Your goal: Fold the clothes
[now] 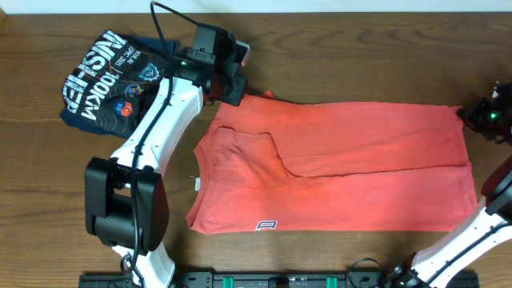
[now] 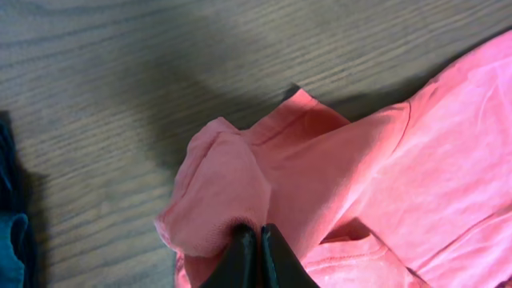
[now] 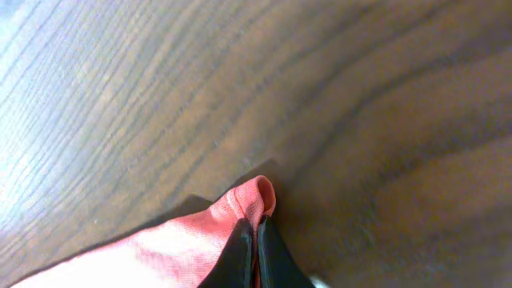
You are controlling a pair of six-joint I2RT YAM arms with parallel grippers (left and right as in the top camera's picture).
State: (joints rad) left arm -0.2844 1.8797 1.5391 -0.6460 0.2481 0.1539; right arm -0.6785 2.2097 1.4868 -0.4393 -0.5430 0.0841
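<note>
My left gripper draws back next and releases the pinched cloth over the orange-red T-shirt's front corner nearest the navy shirt, since that corner lies back from the gripper.
The orange-red T-shirt [image 1: 336,168] lies flat across the middle of the table, its far long edge folded toward the middle, with a small white label [image 1: 266,226] near its front edge. My left gripper [image 1: 232,84] is shut on the shirt's far left corner; in the left wrist view the fingers [image 2: 258,238] pinch bunched red cloth [image 2: 224,192]. My right gripper [image 1: 472,114] is shut on the far right corner; in the right wrist view the fingers [image 3: 250,232] pinch a small fold of cloth [image 3: 252,200].
A dark navy folded shirt [image 1: 108,80] with white lettering and colourful logos lies at the far left, just left of my left arm. Bare wooden table [image 1: 360,56] surrounds the red shirt. The arm bases stand at the front edge.
</note>
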